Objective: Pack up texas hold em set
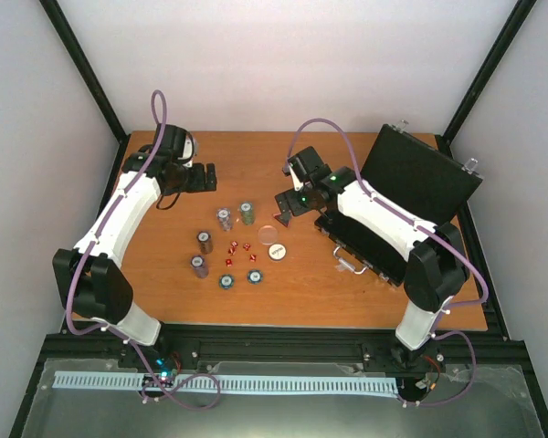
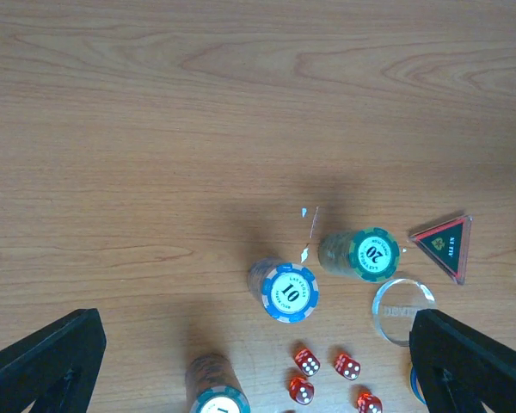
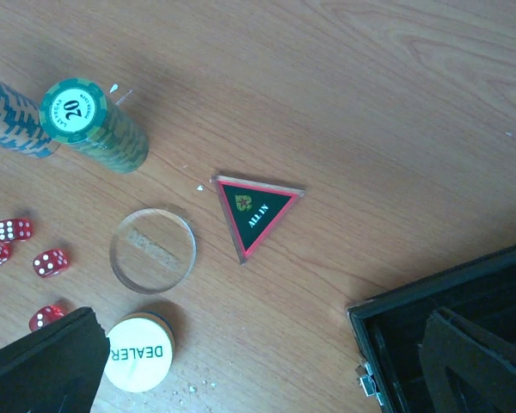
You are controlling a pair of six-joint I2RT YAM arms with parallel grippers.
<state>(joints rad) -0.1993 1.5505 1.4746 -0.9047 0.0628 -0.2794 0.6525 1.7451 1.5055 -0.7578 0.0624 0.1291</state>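
Bare wood shows beyond both end corners of the "ALL IN" triangle's far edge [image 1: 281, 218] [image 3: 258, 185], so my open right gripper should next lower toward the tabletop around that edge.
The black case [image 1: 418, 173] stands open at the right of the table, lid up, with its silver handle [image 1: 349, 265] toward the middle. Chip stacks [image 1: 224, 219] stand mid-table around small red dice [image 1: 234, 246]. The white "DEALER" disc [image 1: 277, 251] lies beside a clear disc [image 1: 268, 234]. My left gripper [image 1: 205, 176] hovers open behind the stacks. Below it are the "10" stack [image 2: 291, 291], the "20" stack [image 2: 374, 254] and dice [image 2: 307, 361]. My right gripper [image 1: 283, 203] hovers open above the "ALL IN" triangle [image 3: 256, 211], clear disc [image 3: 153, 249] and DEALER disc [image 3: 139, 353]. The case corner [image 3: 387, 323] is at its right.
Two flat blue chips [image 1: 226, 281] lie near the table's front. The orange tabletop [image 1: 164, 301] ends at a black frame rail at the front. White walls enclose the cell.
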